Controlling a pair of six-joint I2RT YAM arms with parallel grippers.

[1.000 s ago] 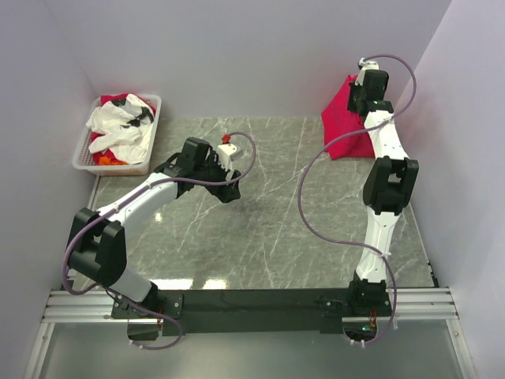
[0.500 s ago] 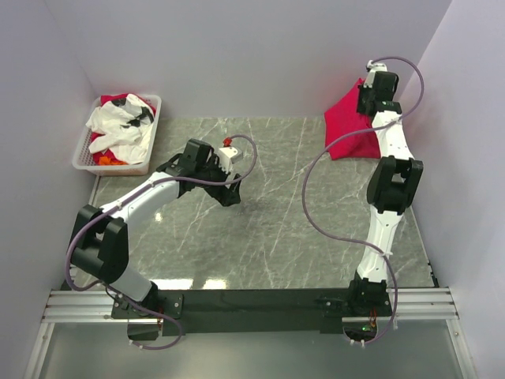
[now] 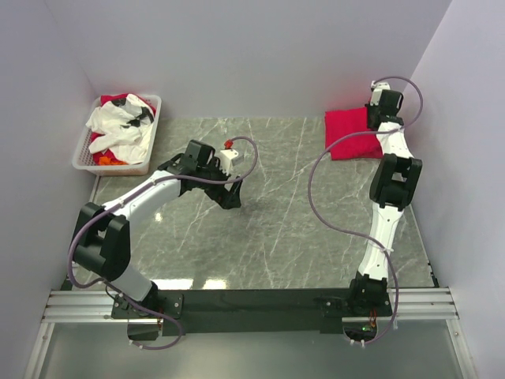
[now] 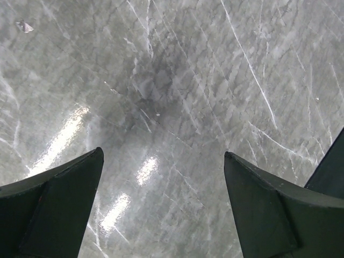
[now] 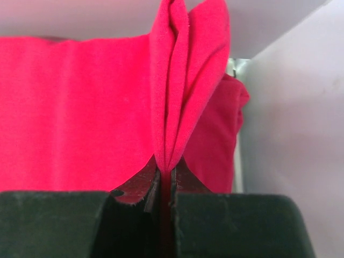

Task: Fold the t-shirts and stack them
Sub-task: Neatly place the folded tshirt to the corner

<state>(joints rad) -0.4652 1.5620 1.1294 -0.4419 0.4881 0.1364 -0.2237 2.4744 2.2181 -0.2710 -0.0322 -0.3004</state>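
The t-shirt already lies folded in the table's corner, so my right gripper will stay low at the red t-shirt's edge [image 5: 170, 167] by the side and open there.
A folded crimson-red t-shirt [image 3: 351, 134] lies at the table's far right corner by the walls. My right gripper [image 3: 372, 120] is at its right edge, shut on a pinched fold of the red t-shirt [image 5: 180, 91], which rises between the jaws in the right wrist view. My left gripper [image 3: 230, 197] is open and empty over the bare marble near the table's middle; its two dark fingers [image 4: 59, 204] stand wide apart in the left wrist view. More red cloth [image 3: 102, 146] shows in the basket under white cloth.
A white slotted basket [image 3: 87, 146] at the far left corner holds white, red and orange cloth. Grey walls close the table at the back and both sides. A black rail [image 3: 252, 300] runs along the near edge.
My right gripper has moved right and down toward the table with the red t-shirt, which has gone from hanging upright to lying flat. The left arm has barely moved.
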